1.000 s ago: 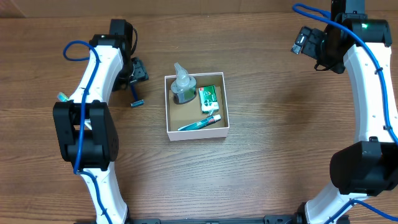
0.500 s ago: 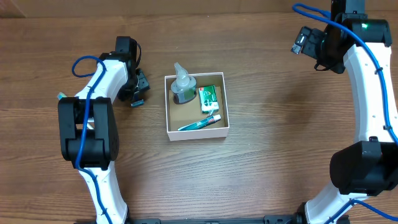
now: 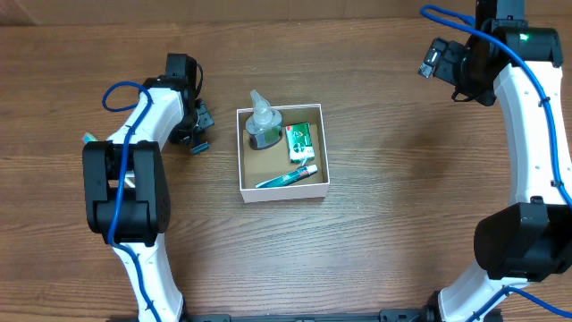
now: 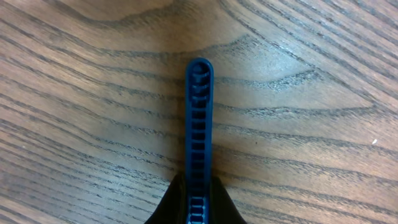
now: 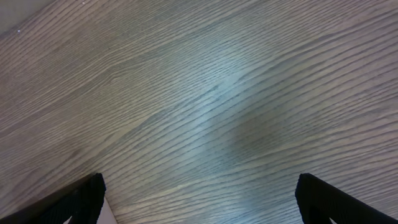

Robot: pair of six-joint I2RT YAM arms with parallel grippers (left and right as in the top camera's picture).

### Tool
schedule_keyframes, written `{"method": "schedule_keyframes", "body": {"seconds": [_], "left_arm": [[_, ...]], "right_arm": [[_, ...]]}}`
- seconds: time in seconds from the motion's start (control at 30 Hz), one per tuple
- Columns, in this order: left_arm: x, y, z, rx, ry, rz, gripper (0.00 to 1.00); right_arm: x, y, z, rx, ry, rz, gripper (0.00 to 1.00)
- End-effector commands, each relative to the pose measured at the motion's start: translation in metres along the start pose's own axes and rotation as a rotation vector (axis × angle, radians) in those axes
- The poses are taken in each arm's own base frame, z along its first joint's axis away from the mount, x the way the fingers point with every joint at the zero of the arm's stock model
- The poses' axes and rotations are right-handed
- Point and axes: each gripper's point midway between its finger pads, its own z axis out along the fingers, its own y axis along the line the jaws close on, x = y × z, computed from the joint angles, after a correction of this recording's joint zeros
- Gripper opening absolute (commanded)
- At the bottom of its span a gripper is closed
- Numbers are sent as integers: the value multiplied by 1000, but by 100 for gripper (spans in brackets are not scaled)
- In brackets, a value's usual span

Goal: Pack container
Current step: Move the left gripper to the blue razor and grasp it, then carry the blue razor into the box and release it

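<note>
I should lift my left gripper's blue razor across to the container point(image 3: 239, 170), then release it from above so that it drops onto the container's roomy brown bottom by the slim tube point(image 3: 288, 176).
The container point(image 3: 239, 170), a shallow white box with a brown floor, sits at the table's middle. It holds a clear bottle point(image 3: 262, 125), a green packet point(image 3: 299, 137) and a slim tube point(image 3: 288, 176). Left of it, my left gripper point(image 3: 197, 134) is down at the table, shut on a dark blue ribbed plastic handle point(image 4: 199, 118) that lies flat on the wood and points away from the jaws. In the left wrist view the left gripper point(image 4: 198, 202) pinches the handle's near end. My right gripper point(image 3: 435, 61) hovers open at the far right, its fingers point(image 5: 81, 199) wide apart over bare wood.
A small green-tipped item point(image 3: 88, 139) pokes out from under the left arm near the left edge. The left arm's white links and blue cable point(image 3: 125, 89) arch over the table's left side. The right arm point(image 3: 527, 125) runs down the right edge.
My left gripper has come down over the blue handle and closed on it. The right arm and the container have not moved.
</note>
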Motion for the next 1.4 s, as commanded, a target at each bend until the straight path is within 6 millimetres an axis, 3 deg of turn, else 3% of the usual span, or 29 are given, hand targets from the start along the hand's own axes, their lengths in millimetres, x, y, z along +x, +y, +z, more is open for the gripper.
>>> {"method": "schedule_keyframes", "body": {"seconds": [0.0, 0.13, 0.3, 0.4, 0.5, 0.7, 0.83, 1.07, 1.13, 1.37], "left_arm": [[22, 6, 13, -27, 85, 36, 4], [5, -1, -13, -21, 75, 76, 4], [-36, -19, -86, 24, 11, 187, 4], [-45, -36, -128, 109, -11, 274, 4], [-40, -60, -172, 224, -27, 398, 4], [0, -112, -222, 294, -58, 612, 4], [39, -152, -236, 361, -37, 683, 4], [78, -192, -246, 407, -18, 633, 5], [87, -195, -241, 358, -13, 565, 9], [126, -207, -196, 296, 76, 531, 8]], "right_arm": [[-9, -1, -10, 3, -41, 2, 100], [-9, -1, -10, 3, -41, 2, 100], [-9, -1, -10, 3, -41, 2, 100], [-9, -1, -10, 3, -41, 2, 100], [-9, -1, -10, 3, -41, 2, 100], [-9, -1, -10, 3, -41, 2, 100], [-9, -1, -10, 3, -41, 2, 100], [-9, -1, -10, 3, -41, 2, 100], [-9, -1, -10, 3, -41, 2, 100], [-9, -1, -10, 3, -41, 2, 100]]}}
